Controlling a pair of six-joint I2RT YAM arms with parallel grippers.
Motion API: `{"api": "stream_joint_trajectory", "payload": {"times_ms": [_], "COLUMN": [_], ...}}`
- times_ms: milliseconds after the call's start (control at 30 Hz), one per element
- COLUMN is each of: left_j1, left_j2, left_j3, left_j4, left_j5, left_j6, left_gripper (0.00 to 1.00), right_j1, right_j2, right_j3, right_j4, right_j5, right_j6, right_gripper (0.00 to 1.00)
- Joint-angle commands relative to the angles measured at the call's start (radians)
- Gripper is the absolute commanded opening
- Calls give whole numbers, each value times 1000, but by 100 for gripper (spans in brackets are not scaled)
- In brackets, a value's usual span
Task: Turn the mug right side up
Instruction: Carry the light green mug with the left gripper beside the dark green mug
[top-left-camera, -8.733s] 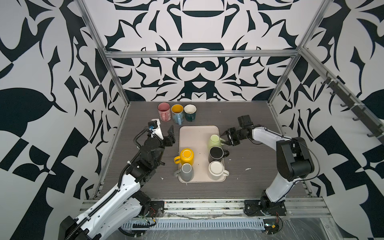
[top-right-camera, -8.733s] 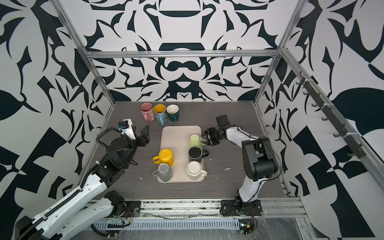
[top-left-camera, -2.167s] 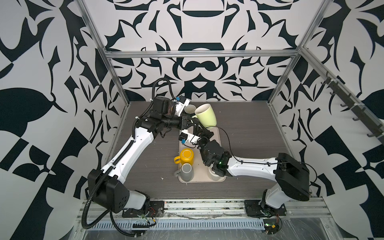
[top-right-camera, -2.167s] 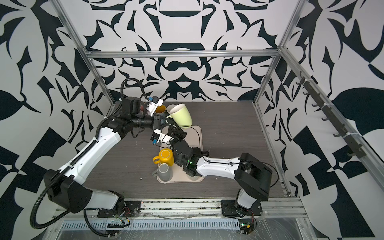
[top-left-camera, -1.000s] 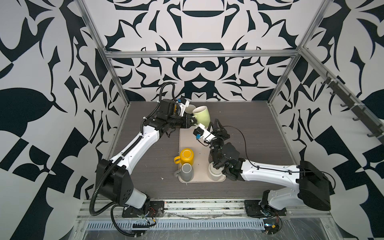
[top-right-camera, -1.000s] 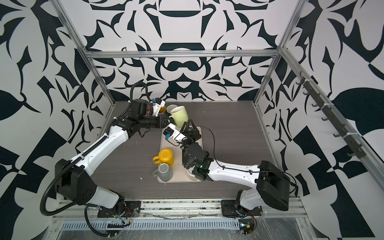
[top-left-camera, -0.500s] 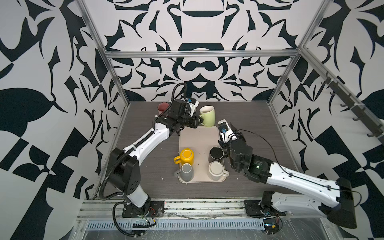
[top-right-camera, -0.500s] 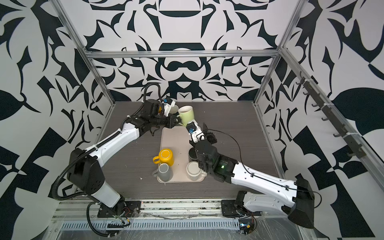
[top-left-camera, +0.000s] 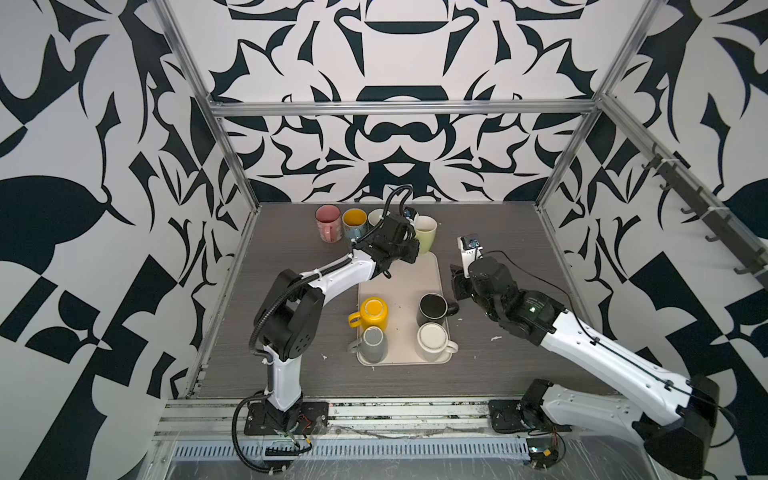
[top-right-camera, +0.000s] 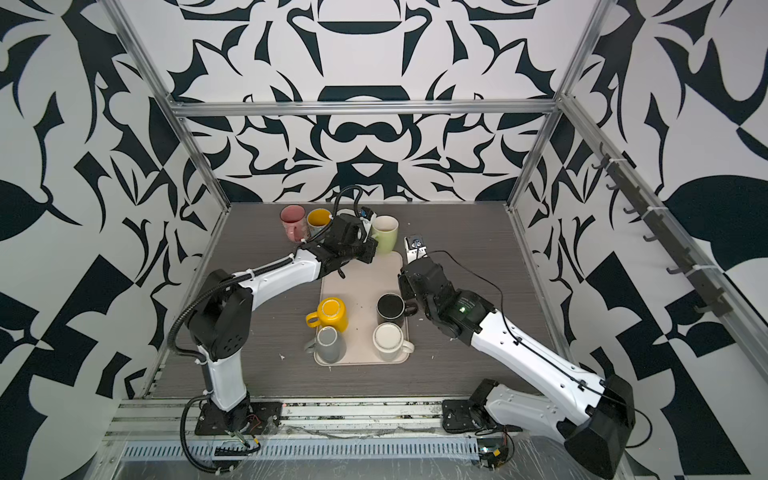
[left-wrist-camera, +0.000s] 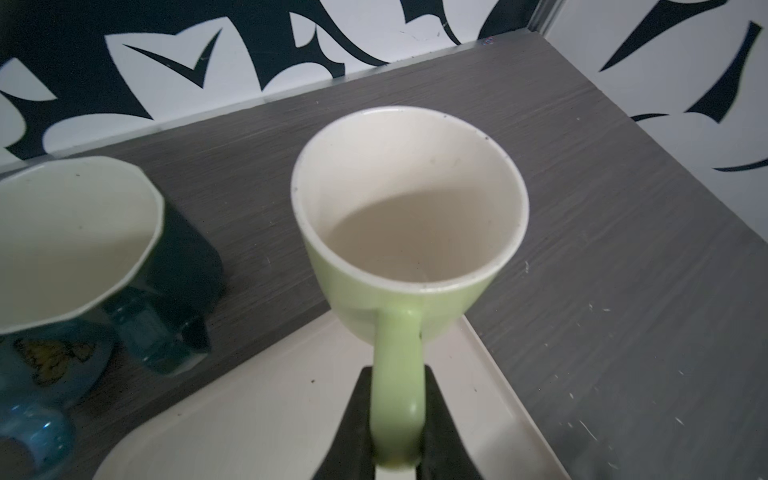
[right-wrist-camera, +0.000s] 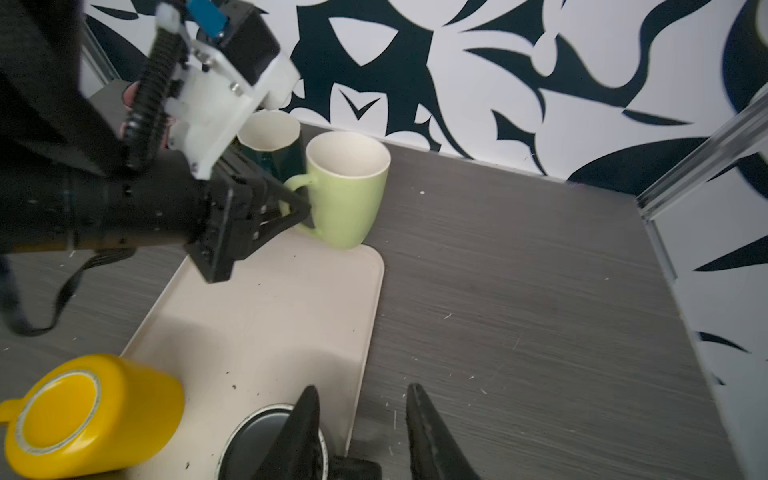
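Note:
The left gripper carries the green mug outward next, then lowers and releases it, since bare tabletop (left-wrist-camera: 276, 260) beside the dark teal mug lies outward and below.
The light green mug (top-left-camera: 426, 237) (top-right-camera: 386, 239) stands upright with its mouth up, at the far right corner of the beige tray (top-left-camera: 399, 282). My left gripper (top-left-camera: 414, 246) (left-wrist-camera: 399, 386) is shut on its handle, with a black finger (left-wrist-camera: 357, 407) on each side. The right wrist view shows the green mug (right-wrist-camera: 347, 191) with its base low by the tray rim (right-wrist-camera: 374, 291); whether it rests there I cannot tell. My right gripper (right-wrist-camera: 361, 390) (top-left-camera: 457, 282) is open and holds nothing. It hovers over the tray's right edge beside a black mug (right-wrist-camera: 257, 440).
On the tray, bottoms up, are a yellow mug (top-left-camera: 373, 311), a grey mug (top-left-camera: 372, 343), a black mug (top-left-camera: 432, 307) and a white mug (top-left-camera: 432, 340). Behind the tray stand a pink mug (top-left-camera: 327, 222), a blue mug (top-left-camera: 354, 222) and a dark teal mug (left-wrist-camera: 79, 241), all upright.
The left arm has carried the green mug down and rightward from a tilted, raised pose to upright at the tray's far corner. The right arm has pulled back to the tray's right edge.

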Motion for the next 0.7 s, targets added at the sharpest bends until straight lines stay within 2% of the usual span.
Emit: {"api": "stream_joint_trajectory", "payload": {"times_ms": [0,267,667], "left_j1": [3,3,6], "left_j2": [29,156,264], "left_j3": [58,128,172], "left_j4": [239,305,369], "left_j5": [-125,-193,-259], "left_j6": [2,2,-2], "left_gripper": [0,0,0], "right_j1": [-11,-39,-67], "right_j2": [-20,-56,-52], "right_j3": [-15,-50,-67], "right_j4": [-6,10,25], "right_j5": [-54,-57,-88], "right_j6": [64,68,79], "right_gripper": [36,36,36]}}
